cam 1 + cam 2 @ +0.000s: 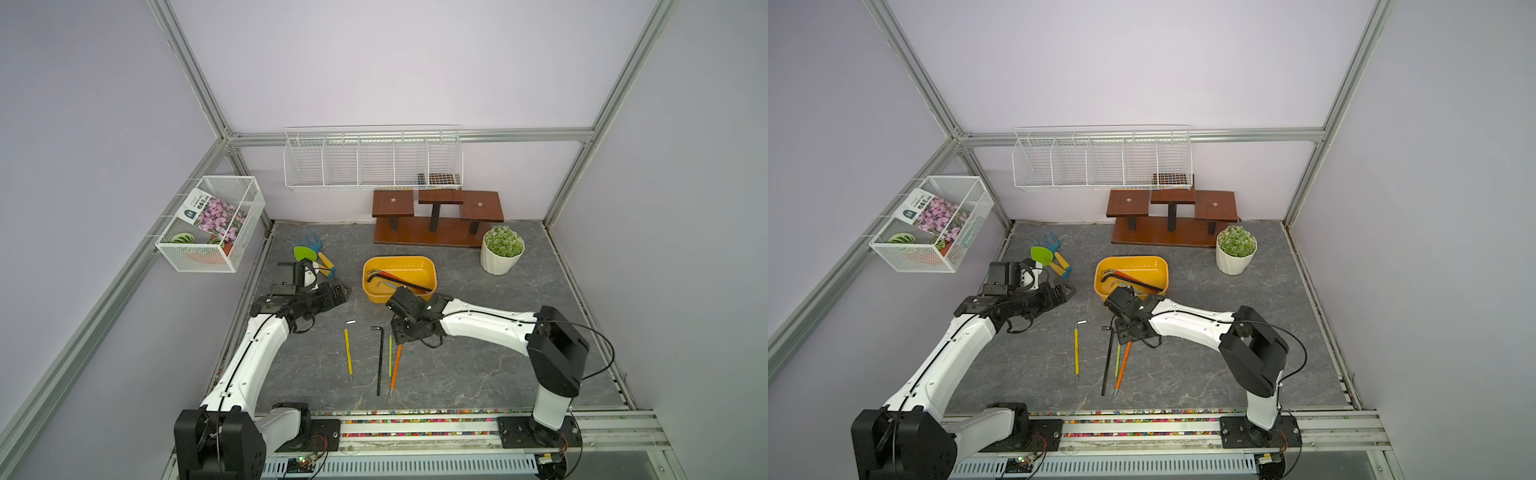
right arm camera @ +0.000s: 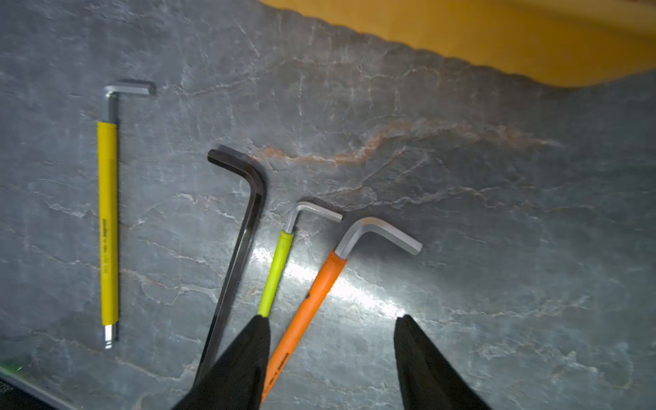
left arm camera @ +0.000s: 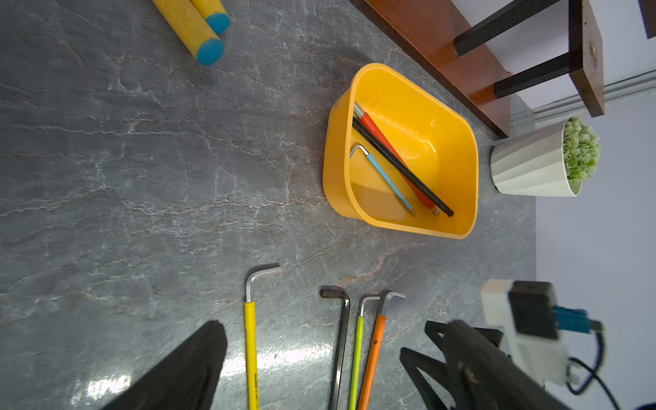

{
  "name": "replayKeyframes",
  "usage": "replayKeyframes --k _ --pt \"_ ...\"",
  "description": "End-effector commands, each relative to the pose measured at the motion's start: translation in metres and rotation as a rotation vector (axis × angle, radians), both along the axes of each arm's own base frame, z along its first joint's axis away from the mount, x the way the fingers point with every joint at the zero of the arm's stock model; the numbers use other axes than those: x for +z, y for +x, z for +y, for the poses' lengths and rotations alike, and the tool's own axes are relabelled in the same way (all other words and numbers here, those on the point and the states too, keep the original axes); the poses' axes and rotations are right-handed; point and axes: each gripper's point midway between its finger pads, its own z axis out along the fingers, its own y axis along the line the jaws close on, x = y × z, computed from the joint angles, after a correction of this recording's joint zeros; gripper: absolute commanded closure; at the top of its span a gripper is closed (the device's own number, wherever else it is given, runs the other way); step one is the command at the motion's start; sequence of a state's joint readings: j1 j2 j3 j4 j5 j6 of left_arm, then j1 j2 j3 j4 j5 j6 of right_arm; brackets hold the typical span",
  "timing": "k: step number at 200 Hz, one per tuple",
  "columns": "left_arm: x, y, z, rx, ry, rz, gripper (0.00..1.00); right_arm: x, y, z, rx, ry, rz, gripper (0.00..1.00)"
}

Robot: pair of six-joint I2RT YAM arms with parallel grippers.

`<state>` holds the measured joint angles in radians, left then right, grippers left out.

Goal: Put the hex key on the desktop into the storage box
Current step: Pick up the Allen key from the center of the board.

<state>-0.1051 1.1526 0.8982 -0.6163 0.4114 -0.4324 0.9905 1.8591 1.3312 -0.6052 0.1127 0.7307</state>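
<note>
Next, my right gripper moves down with its open fingers astride the orange sleeve near the bent end [image 1: 399, 349] [image 2: 309, 299], then closes. The key already runs between them.
Several hex keys lie side by side on the desktop [image 1: 478, 365]: a yellow-sleeved one [image 1: 348, 351], a black one [image 1: 379, 359], a lime-green one [image 1: 390, 353] and an orange one [image 1: 395, 365]. Behind them stands the yellow storage box [image 1: 399, 278], holding red, black and blue keys. My right gripper [image 2: 332, 319] hangs open low over the green and orange keys. The orange key [image 2: 319, 294] runs between its fingers, close beside one of them, and the green key [image 2: 275, 277] passes under that fingertip. My left gripper [image 1: 343, 293] is open and holds nothing, left of the box.
Garden tools [image 1: 316, 257] lie at the back left near my left arm. A white pot with a green plant [image 1: 502, 249] and a brown wooden stand [image 1: 436, 220] are behind the box. White wire baskets [image 1: 372, 160] hang on the walls.
</note>
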Motion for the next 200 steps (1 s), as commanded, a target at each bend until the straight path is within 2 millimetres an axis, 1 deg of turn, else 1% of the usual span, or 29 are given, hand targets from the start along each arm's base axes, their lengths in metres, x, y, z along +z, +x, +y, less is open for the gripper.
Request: replayKeyframes --k 1,23,57,74,98,124,164,200 --pt "0.004 -0.002 0.001 -0.008 0.019 -0.028 0.0 -0.004 0.001 0.001 -0.061 -0.033 0.007 0.41" --pt "0.005 -0.002 0.002 -0.011 0.022 -0.031 0.0 -0.01 -0.003 -0.002 -0.082 -0.073 0.02 0.42" --pt "0.007 -0.002 0.002 -0.012 0.024 -0.041 0.0 -0.023 -0.017 -0.01 -0.104 -0.103 0.051 0.42" --pt "0.008 -0.002 0.001 -0.015 0.023 -0.043 0.0 -0.029 -0.024 -0.006 -0.097 -0.095 0.067 0.42" --pt "0.007 -0.002 0.001 -0.018 0.018 -0.04 0.0 -0.039 -0.029 0.004 -0.092 -0.081 0.088 0.42" --pt "0.007 -0.002 0.001 -0.017 0.02 -0.039 0.0 -0.048 -0.03 0.003 -0.1 -0.103 0.096 0.42" --pt "0.007 -0.002 0.002 -0.014 0.024 -0.039 0.0 -0.059 -0.03 -0.016 -0.11 -0.193 0.081 0.44" --pt "0.004 -0.002 0.002 -0.013 0.026 -0.03 0.0 -0.054 -0.027 -0.048 -0.135 -0.315 0.041 0.44"
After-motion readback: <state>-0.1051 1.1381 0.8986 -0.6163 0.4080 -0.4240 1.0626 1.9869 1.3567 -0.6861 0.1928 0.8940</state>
